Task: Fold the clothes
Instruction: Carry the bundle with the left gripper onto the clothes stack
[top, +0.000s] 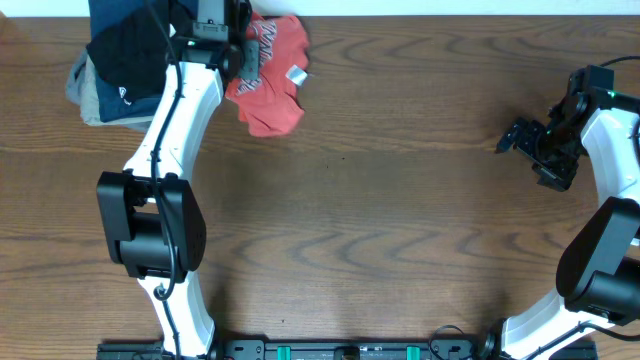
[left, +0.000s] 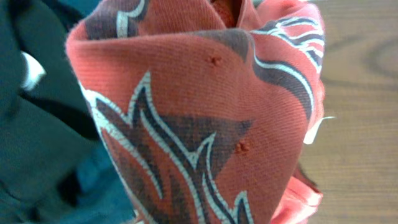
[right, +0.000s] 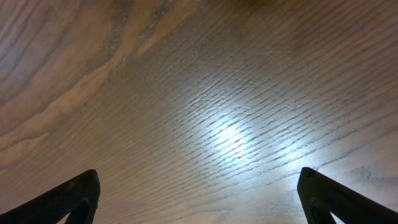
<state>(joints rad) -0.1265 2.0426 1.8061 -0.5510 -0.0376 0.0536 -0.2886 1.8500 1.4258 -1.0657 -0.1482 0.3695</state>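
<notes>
My left gripper carries the T-shirt left in the overhead view next, over the folded stack (top: 132, 50) (left: 46, 137) that lies on that side, and releases the fold.
The clothes are a coral-red T-shirt (top: 272, 82) with a navy, white-outlined flame print, held bunched in my left gripper near the table's far edge with a small white tag showing. My left gripper (top: 232, 55) is at the shirt's left side, shut on a fold of it. In the left wrist view the gathered T-shirt (left: 205, 112) fills the frame and hides the fingers. My right gripper (top: 522, 140) hovers far to the right, away from the shirt. It is open over bare wood, with nothing between its dark fingertips (right: 79, 194) in the right wrist view (right: 198, 183).
A stack of folded black, navy and grey garments (top: 115, 70) sits at the far left corner, touching the shirt's left side and partly under my left arm. The wooden table (top: 380, 200) stretches between the two arms.
</notes>
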